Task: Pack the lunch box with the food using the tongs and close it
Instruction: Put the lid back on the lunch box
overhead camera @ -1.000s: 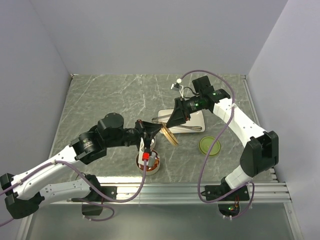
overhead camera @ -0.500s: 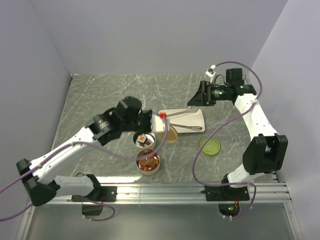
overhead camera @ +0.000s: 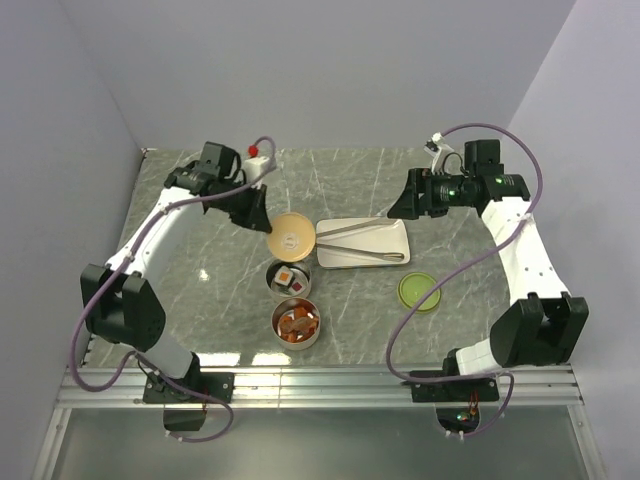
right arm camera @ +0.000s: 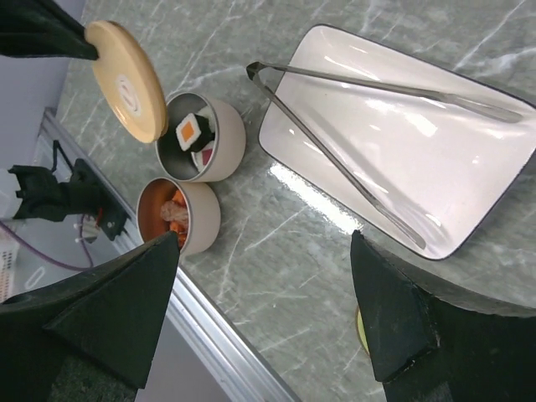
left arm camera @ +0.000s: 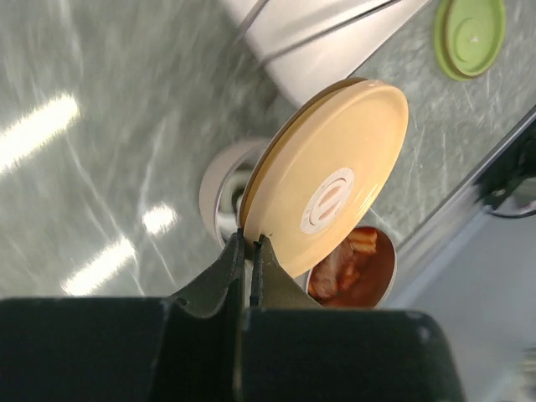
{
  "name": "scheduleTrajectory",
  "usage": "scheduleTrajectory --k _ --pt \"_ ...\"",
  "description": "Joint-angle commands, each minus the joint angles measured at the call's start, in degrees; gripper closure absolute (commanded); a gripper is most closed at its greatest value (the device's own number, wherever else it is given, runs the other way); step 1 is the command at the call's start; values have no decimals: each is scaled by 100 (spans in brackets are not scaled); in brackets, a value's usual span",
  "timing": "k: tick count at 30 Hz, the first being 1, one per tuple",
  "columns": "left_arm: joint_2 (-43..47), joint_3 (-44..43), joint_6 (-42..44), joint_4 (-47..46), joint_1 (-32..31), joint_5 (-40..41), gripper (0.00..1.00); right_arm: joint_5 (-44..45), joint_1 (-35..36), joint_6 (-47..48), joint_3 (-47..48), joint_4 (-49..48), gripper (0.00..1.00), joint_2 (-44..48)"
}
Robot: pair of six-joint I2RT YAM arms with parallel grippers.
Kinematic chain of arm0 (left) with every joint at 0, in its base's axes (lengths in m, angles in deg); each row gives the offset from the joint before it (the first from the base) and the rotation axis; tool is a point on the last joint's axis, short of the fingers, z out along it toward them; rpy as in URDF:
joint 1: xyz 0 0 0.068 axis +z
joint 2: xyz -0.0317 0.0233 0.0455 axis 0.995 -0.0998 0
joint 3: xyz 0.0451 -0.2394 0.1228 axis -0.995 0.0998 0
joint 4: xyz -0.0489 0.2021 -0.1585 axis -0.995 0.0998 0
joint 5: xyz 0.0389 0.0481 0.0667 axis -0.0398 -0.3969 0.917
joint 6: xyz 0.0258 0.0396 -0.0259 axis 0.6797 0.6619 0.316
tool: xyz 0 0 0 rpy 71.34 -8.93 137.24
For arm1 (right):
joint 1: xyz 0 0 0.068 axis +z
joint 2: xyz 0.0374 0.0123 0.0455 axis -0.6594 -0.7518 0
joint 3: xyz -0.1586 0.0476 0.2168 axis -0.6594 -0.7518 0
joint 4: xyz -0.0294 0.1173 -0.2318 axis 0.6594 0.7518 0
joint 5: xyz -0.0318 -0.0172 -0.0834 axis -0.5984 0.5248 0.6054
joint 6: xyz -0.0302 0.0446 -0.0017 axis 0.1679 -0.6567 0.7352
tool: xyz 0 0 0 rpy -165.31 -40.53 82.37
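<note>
My left gripper moves down and back over the sushi tin's opening next and releases the tan lid there, since the blocks lie uncovered.
The lunch box is two round tins: one holds sushi-like blocks, the other orange-red chunks. The silver tongs lie in a V on the white plate. My left gripper is shut on the rim of a tan lid, held tilted above the table just beyond the sushi tin. My right gripper hangs open and empty above the plate's far right side.
A green lid lies flat to the right of the tins, in front of the plate. The metal rail runs along the table's near edge. Grey walls close in the back and both sides.
The right gripper opened and drew back to the far right. The left arm swung up toward the far left with the tan lid, uncovering the sushi tin.
</note>
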Motion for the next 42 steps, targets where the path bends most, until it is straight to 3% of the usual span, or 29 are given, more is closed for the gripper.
scheduleTrajectory --k 1,8,42 --pt "-7 462 -906 289 486 -670 100 163 -5 89 -19 -52 11 353" --pt "2 1325 -1292 -132 645 -881 100 145 -5 71 -81 -61 10 344" --pt "-1237 1079 -1170 122 539 -767 100 260 -5 159 -424 -140 10 397"
